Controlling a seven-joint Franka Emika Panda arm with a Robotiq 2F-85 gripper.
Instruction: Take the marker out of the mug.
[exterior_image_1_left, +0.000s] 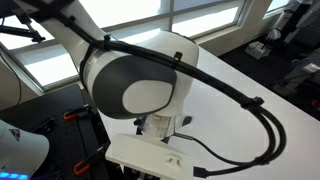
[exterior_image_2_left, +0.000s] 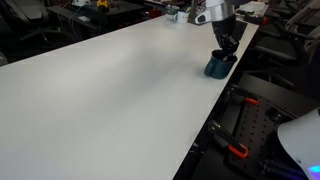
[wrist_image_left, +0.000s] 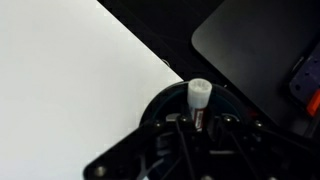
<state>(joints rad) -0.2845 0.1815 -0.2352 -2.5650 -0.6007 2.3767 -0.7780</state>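
I will lift my gripper out of the mug (exterior_image_2_left: 218, 68) and move it over the clear white tabletop beside the mug, away from the tabletop's edge. Then I will lower the marker and let go of it.
The dark blue mug (exterior_image_2_left: 218, 68) stands on the white table (exterior_image_2_left: 110, 90), close to its edge. My gripper (exterior_image_2_left: 226, 50) reaches down into it from above. In the wrist view the marker (wrist_image_left: 198, 95) stands up out of the mug's dark round rim (wrist_image_left: 158, 100), with its whitish end toward the camera and a reddish band lower down. My gripper's fingers (wrist_image_left: 201, 121) sit on both sides of the marker inside the mug and are shut on it. In an exterior view the arm's large white joint (exterior_image_1_left: 140, 85) hides the mug, marker and gripper.
The table edge runs right beside the mug, with a black surface (wrist_image_left: 250, 45) beyond it. Orange clamps (exterior_image_2_left: 240, 150) and dark frame parts lie below that edge. Small objects (exterior_image_2_left: 175, 14) stand at the table's far end. A black cable (exterior_image_1_left: 250, 100) loops off the arm.
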